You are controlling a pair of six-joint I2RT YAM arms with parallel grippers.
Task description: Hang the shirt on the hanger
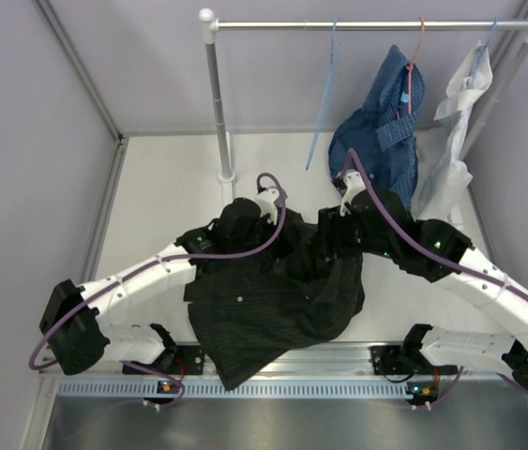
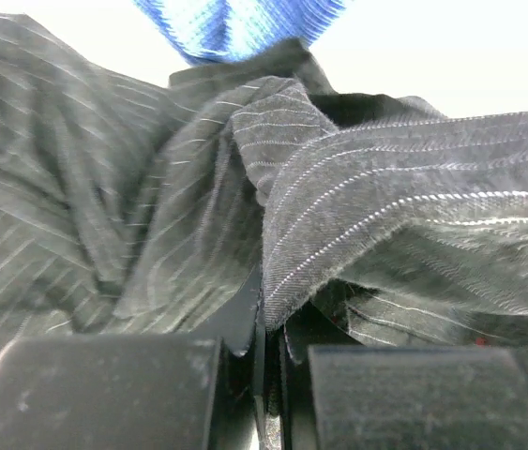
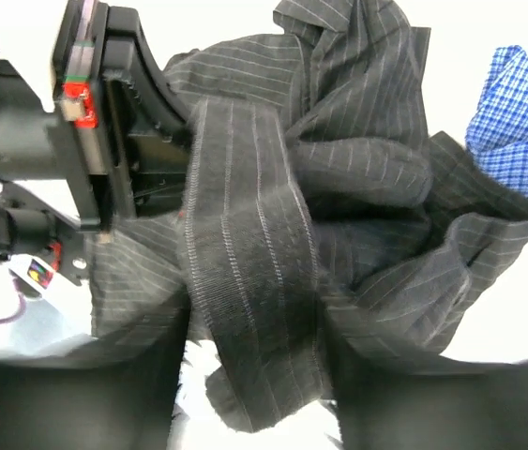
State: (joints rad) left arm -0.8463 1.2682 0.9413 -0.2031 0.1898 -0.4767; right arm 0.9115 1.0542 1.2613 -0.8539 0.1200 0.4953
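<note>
Next, my right gripper rises, then moves outward to the empty hanger's wire (image 1: 323,107), while my left gripper holds the shirt.
The black pinstriped shirt (image 1: 273,309) lies bunched between my two arms, its lower part spread toward the table's front edge. My left gripper (image 1: 280,221) is shut on a folded edge of the shirt (image 2: 357,225); the jaws (image 2: 268,328) pinch the fabric. My right gripper (image 1: 339,225) is open, and a flat band of the shirt (image 3: 254,281) hangs between its spread fingers (image 3: 256,394) with the table showing below. The light-blue wire hanger (image 1: 324,108) hangs empty on the rail, behind the grippers.
A blue checked shirt (image 1: 385,141) on a red-pink hanger (image 1: 415,66) and a white garment (image 1: 456,131) hang on the rail (image 1: 367,25) at the back right. The rail's upright post (image 1: 217,103) stands behind the left gripper. Grey walls close in both sides.
</note>
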